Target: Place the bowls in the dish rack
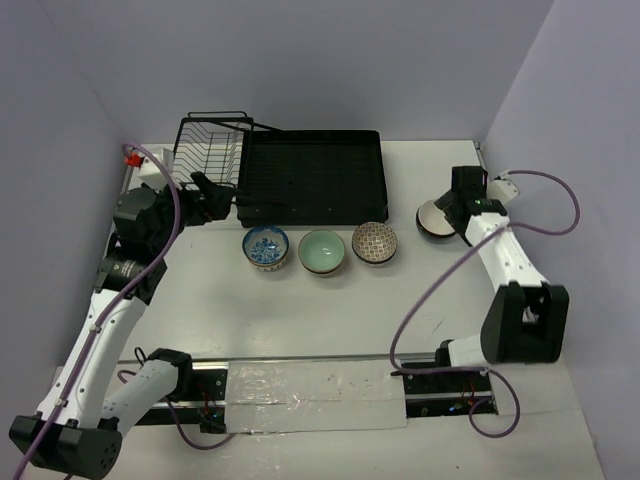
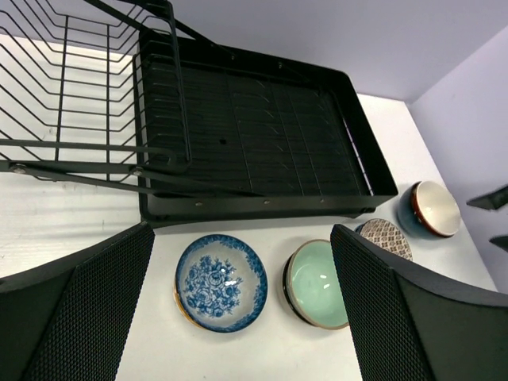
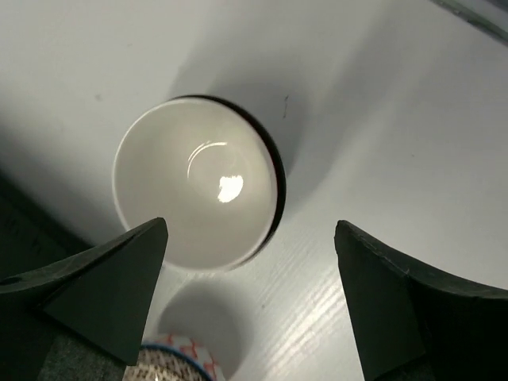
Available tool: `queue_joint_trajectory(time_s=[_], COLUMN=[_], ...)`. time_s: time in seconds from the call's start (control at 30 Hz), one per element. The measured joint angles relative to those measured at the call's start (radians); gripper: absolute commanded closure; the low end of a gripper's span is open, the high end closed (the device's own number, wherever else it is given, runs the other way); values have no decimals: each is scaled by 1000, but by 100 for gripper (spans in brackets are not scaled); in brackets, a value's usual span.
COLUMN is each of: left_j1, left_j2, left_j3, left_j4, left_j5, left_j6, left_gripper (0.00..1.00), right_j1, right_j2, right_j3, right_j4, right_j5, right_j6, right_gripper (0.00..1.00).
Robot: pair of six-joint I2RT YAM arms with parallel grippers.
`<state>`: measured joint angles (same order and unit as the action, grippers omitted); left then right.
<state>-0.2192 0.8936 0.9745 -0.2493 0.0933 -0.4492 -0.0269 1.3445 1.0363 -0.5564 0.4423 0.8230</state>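
My right gripper lowers over the near rim of the white-inside bowl (image 1: 449,235) (image 3: 273,216) next, one finger inside, and closes, as that rim shows between its open fingers.
The black dish rack (image 1: 310,175) lies at the back of the table, its wire basket (image 1: 208,150) at the left end; it also shows in the left wrist view (image 2: 254,127). Three bowls stand in a row in front of it: blue floral (image 1: 265,247) (image 2: 221,282), pale green (image 1: 322,251) (image 2: 317,283), brown patterned (image 1: 375,242) (image 2: 385,236). A dark bowl with a white inside (image 1: 435,220) (image 3: 197,182) (image 2: 431,209) stands further right. My left gripper (image 1: 213,196) (image 2: 238,317) is open and empty, above and behind the blue bowl. My right gripper (image 1: 452,212) (image 3: 250,294) is open, just above the white-inside bowl.
A red and white piece (image 1: 135,158) sits on the left arm's wrist. A transparent strip (image 1: 315,395) covers the rail between the arm bases. Purple walls close the back and both sides. The patterned bowl's rim (image 3: 178,361) shows at the bottom of the right wrist view.
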Motion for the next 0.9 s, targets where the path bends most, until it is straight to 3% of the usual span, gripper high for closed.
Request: queue_joint_trajectory(time_s=[0.2,0.6,0.9], left_j1=[-42,-72,-72], left_j2=[-23,-48,-48], left_j3=[-27,-36,-39], left_j4=[-6,-10,-18], left_j5=[-47,-118,-118], left_j6=[43,73,74], left_gripper=[1,1,1], right_j1=[-39,-63,-63], right_j2=[177,268,281], right_j3=[63,66,66], right_j4=[3,18,33], right_j5=[-10,-14,-20], right_j6=[6,-53,-77], right_gripper=[22,42,49])
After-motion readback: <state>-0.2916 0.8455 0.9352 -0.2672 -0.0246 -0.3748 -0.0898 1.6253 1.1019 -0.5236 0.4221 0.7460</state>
